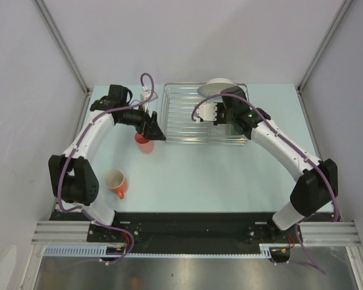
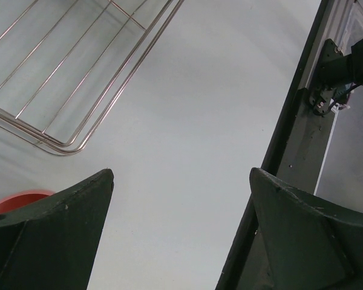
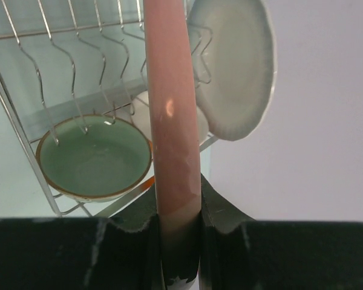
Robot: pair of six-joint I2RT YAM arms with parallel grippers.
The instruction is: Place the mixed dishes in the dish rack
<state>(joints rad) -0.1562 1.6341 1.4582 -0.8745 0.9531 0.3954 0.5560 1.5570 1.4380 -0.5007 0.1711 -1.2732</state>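
The pink-and-cream plate (image 3: 169, 103) goes down toward the rack's wires in my right gripper next, since it is already edge-on above them. It then gets released standing there.
My right gripper (image 3: 178, 196) is shut on the rim of the pink-and-cream plate (image 3: 169, 103), held edge-on and upright over the dish rack (image 1: 181, 124). In the right wrist view the small green bowl (image 3: 94, 158) lies in the rack (image 3: 24, 145), the white plate (image 3: 236, 66) stands in a slot, and a pale rounded dish (image 3: 201, 127) is mostly hidden behind the pink plate. My left gripper (image 1: 152, 130) is open and empty by the rack's left edge, with the salmon-pink tumbler (image 1: 144, 144) just beside it. The tumbler's rim (image 2: 15, 200) shows by my left finger (image 2: 60, 235). The orange mug (image 1: 116, 182) stands at the front left.
The rack's near corner (image 2: 66, 142) shows at the upper left of the left wrist view. The black base rail (image 2: 302, 121) runs down that view's right side. White walls enclose the table on three sides. The right arm (image 1: 284, 151) reaches over the rack's right end.
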